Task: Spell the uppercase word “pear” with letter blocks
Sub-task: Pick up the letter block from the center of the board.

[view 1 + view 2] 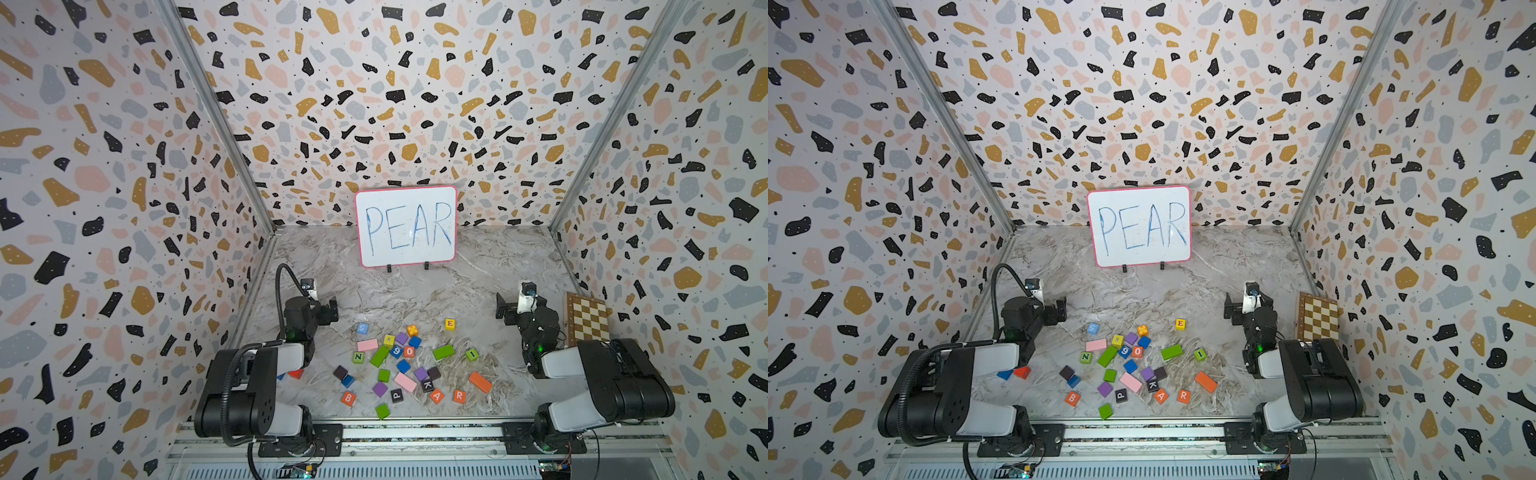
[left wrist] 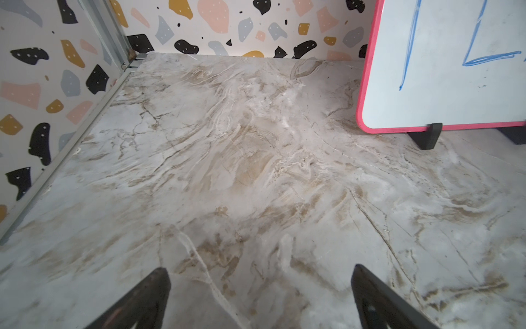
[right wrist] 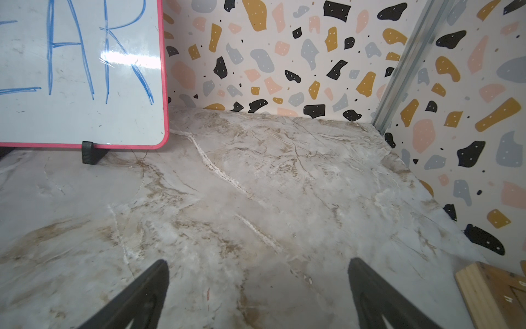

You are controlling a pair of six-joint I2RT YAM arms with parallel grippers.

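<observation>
My right gripper swings back toward the base, past the orange R, and down onto the dark P next. The P stands first on the whiteboard.
Both top views show the letter blocks loose on the marble table. The dark P, orange A and orange R lie near the front edge. The yellow E sits apart, farther back on the right. My left gripper hovers open at the back left of the pile. My right gripper hovers open at the back right. Only bare marble shows between each pair of fingers; neither wrist view shows any block.
A whiteboard reading PEAR stands at the back. A folded chessboard lies by the right wall. Other coloured blocks crowd the middle, among them an orange B cube, a dark K cube and a green block.
</observation>
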